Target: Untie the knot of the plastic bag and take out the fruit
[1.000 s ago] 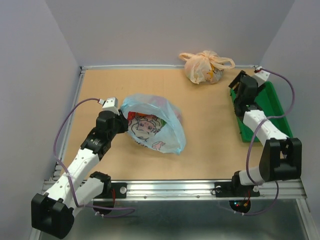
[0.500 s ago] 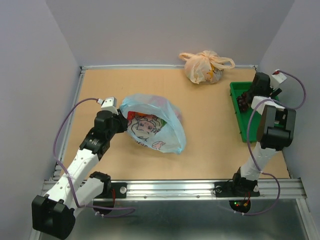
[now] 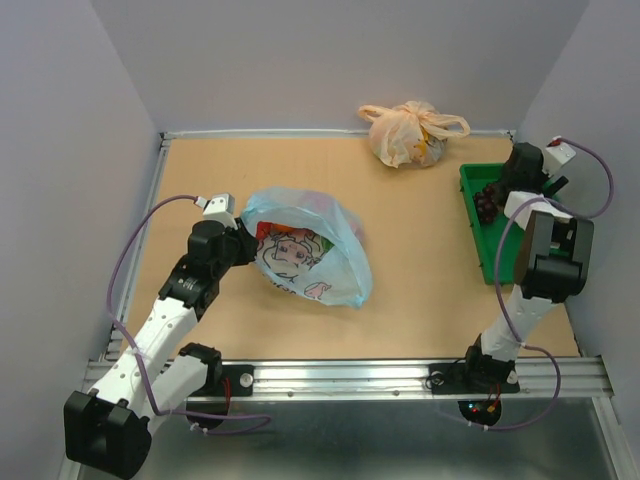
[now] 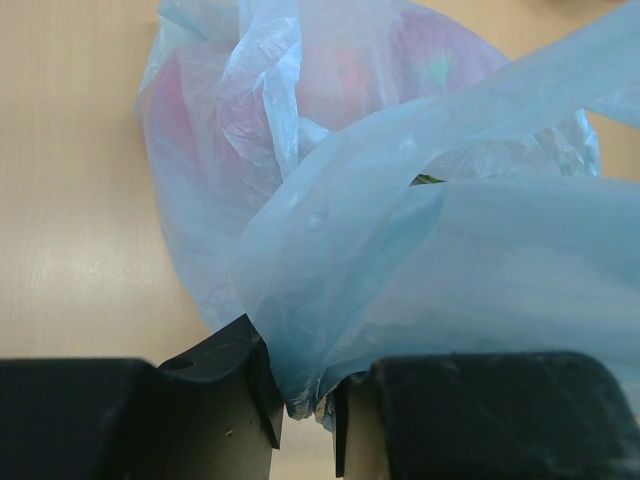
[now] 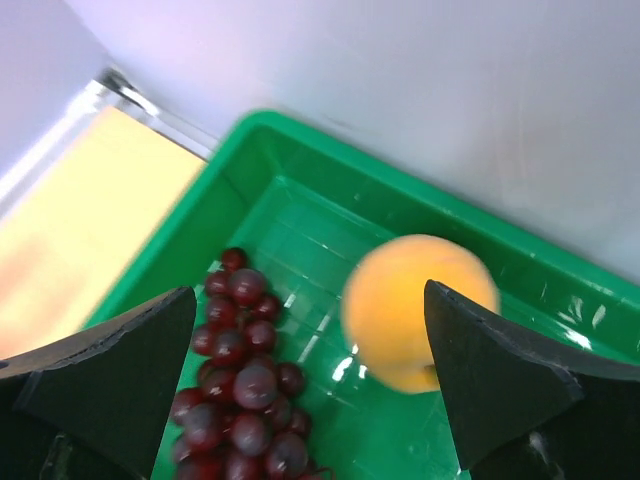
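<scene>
The right gripper moves to the left in the top view next, then down into the bag's opening onto the fruit's green tip point(image 3: 326, 243), because fruit still shows inside.
The light blue plastic bag point(image 3: 310, 250) lies left of the table's middle with its mouth slack, and I see no tied knot. My left gripper point(image 3: 240, 243) is shut on the bag's near-left edge. In the left wrist view the blue film point(image 4: 400, 250) is pinched between my fingers, and red-pink fruit point(image 4: 345, 75) shows through it. My right gripper point(image 3: 505, 183) is open over the green tray point(image 3: 478, 240). In the right wrist view an orange fruit point(image 5: 415, 305), blurred, lies free in the tray point(image 5: 300, 130) beside the dark purple grapes point(image 5: 240, 370), between my open fingers.
A tied peach-orange bag point(image 3: 408, 133) sits at the far edge, left of the tray. Grey walls close in the table on the left, back and right. The grapes point(image 3: 487, 203) lie at the tray's far end.
My right arm has folded back and swung to the tray's far right end. The orange fruit now lies free in the tray between open fingers. The left arm and bag have not moved.
</scene>
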Available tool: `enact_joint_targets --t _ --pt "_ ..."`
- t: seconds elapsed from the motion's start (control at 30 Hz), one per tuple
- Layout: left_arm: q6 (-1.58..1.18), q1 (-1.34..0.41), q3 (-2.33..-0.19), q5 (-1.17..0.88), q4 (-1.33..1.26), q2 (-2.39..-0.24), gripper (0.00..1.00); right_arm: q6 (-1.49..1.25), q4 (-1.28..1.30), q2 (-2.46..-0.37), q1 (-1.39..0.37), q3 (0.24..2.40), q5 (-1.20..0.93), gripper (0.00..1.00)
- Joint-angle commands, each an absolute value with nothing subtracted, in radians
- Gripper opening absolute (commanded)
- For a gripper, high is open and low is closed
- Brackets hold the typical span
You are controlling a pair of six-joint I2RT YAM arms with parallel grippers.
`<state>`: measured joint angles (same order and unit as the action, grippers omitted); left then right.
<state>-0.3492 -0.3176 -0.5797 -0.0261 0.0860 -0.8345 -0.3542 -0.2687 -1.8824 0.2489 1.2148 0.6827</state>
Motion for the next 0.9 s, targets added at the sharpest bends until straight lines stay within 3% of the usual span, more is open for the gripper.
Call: enact_joint_targets --t 0.0,0.17,0.47,0.67,0.87 --pt "-0.341 -0.310 -0.578 -0.046 0.035 -0.811 0.30 -0.330 -0.319 -1.749 0.241 1.184 0.616 1.00" --pt "-0.339 -0.310 -0.583 -0.046 0.034 -0.815 0.29 -0.301 -0.288 -1.626 0.157 1.143 0.485 1.00" --pt "-0.342 -0.308 -0.578 -0.044 0.034 -0.798 0.30 -0.239 -0.236 -1.456 -0.250 1.072 0.273 0.98" --pt "-0.342 -0.308 -0.578 -0.046 0.031 -0.796 0.30 -0.215 -0.227 -1.471 -0.630 1.081 0.138 0.94" --pt "-0.341 -0.307 -0.575 -0.043 0.031 -0.793 0.29 -0.227 -0.224 -1.569 -0.848 1.132 0.100 0.90"
